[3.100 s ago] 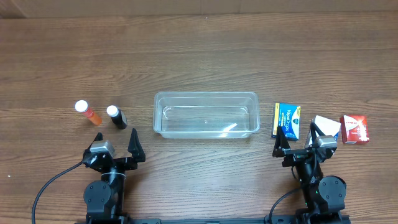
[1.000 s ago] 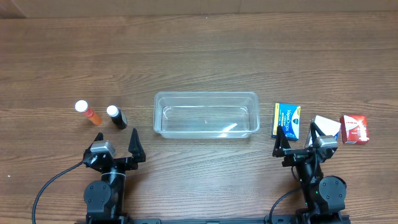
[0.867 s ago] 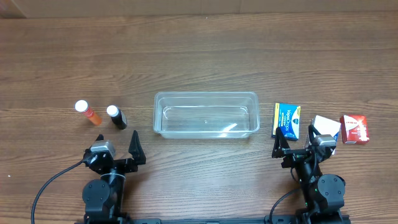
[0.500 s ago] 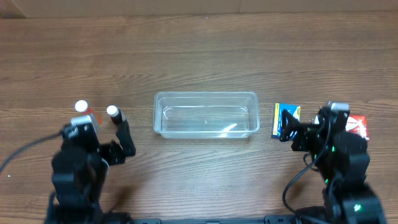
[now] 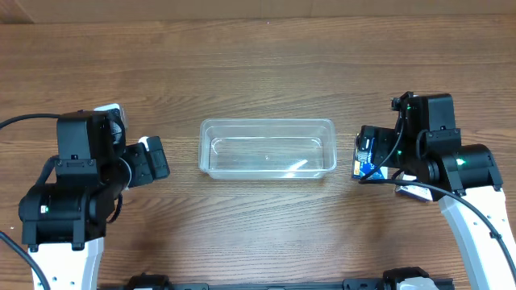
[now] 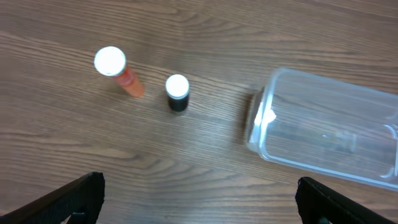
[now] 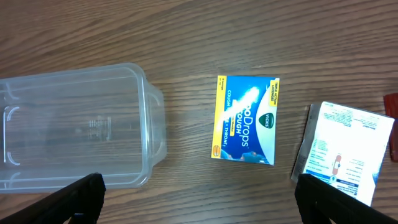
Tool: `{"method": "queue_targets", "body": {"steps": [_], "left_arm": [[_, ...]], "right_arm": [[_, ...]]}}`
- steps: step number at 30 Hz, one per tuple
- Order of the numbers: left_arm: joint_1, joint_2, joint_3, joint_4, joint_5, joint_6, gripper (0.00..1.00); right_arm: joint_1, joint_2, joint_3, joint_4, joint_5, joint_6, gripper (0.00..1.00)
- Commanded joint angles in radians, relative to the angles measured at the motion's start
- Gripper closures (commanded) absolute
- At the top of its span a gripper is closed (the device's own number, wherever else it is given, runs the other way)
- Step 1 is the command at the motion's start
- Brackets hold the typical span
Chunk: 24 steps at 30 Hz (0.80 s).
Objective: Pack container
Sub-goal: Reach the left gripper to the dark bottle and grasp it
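Observation:
The black bottle stands nearer the container (image 5: 266,122) than the orange one, so the left gripper should move down and outward next, onto the black bottle's white cap (image 5: 144,140).
The clear plastic container (image 5: 266,122) stands empty at mid-table. It also shows in the left wrist view (image 6: 258,121) and the right wrist view (image 7: 155,118). My left gripper (image 6: 199,205) is open and empty, high above the table. An orange bottle (image 6: 118,70) and a black bottle (image 6: 177,93), both white-capped, stand beyond it. My right gripper (image 7: 202,202) is open and empty, high above a blue cough-drops box (image 7: 245,118) and a white box (image 7: 342,152). In the overhead view the left gripper (image 5: 137,165) hides the bottles and the right gripper (image 5: 379,153) covers most of the boxes.
A red box (image 7: 392,102) shows only as a sliver at the right edge of the right wrist view. Bare wooden table surrounds the container, with open wood behind it and in front of it.
Both arms have risen from their low rest at the table's front edge and swung out, the left over the bottles, the right over the boxes. No object has moved.

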<state>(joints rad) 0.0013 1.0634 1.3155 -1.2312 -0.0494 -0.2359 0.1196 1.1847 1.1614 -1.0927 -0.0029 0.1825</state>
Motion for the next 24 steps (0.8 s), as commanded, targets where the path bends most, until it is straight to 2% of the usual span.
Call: {"method": "queue_targets", "body": {"steps": [1,9,14,19,24], "left_arm": [[0.000,0.079,0.028,-0.001,-0.040,-0.015,0.00],[0.013,0.418,0.028,0.047,-0.065,-0.035,0.00],[0.082,0.495,0.028,0.096,-0.027,-0.005,0.00],[0.084,0.566,0.028,0.144,-0.002,0.050,0.00],[0.084,0.636,0.028,0.212,-0.002,0.050,0.00]], "right_arm": [[0.003,-0.008,0.037,0.003,0.016,0.000,0.00],[0.003,-0.004,0.037,0.002,0.016,0.000,0.00],[0.003,-0.004,0.037,0.002,0.016,0.000,0.00],[0.003,0.002,0.037,0.002,0.016,0.000,0.00],[0.003,0.005,0.037,0.002,0.016,0.000,0.00]]}}
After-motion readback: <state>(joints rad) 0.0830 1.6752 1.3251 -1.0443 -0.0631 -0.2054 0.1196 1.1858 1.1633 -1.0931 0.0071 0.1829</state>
